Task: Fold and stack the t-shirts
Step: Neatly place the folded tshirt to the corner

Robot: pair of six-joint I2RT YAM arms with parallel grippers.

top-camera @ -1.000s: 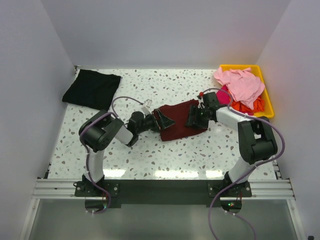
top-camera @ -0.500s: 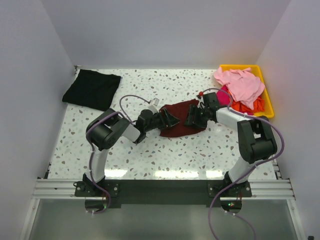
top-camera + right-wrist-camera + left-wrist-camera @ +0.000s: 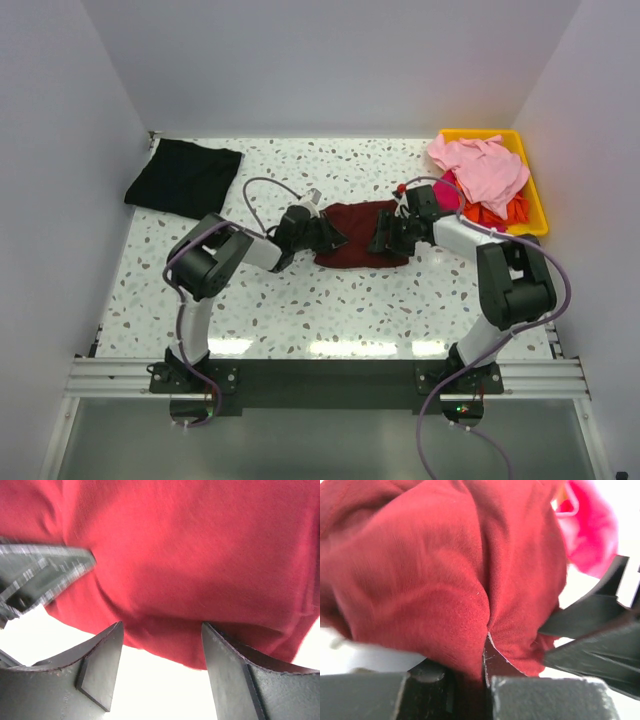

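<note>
The folded black t-shirt [image 3: 184, 178] lies outward of the robot's left gripper, to its left in the top view, so the robot will lift the maroon t-shirt over it, lower it and release it.
The dark maroon t-shirt [image 3: 355, 236] lies bunched at the table's middle, between both grippers. My left gripper [image 3: 326, 235] is shut on its left edge; in the left wrist view the cloth [image 3: 435, 570] is pinched into a crease between the jaws [image 3: 485, 660]. At the shirt's right edge my right gripper [image 3: 386, 238] stands open. Its fingers straddle the hem [image 3: 190, 545] around a bare gap [image 3: 162, 655], gripping nothing. A black t-shirt [image 3: 183, 177] lies folded at the back left. Pink [image 3: 480, 165], magenta [image 3: 447, 192] and orange [image 3: 497, 212] t-shirts are piled at the bin.
The yellow bin [image 3: 536, 208] stands at the back right, the loose shirts spilling over its left rim. White walls close in the speckled table [image 3: 300, 300] on three sides. The arm bases sit on the rail at the near edge.
My left gripper slid right onto the maroon shirt's left edge and closed on it, pushing the cloth into a shorter bunch. The right gripper has barely moved.
</note>
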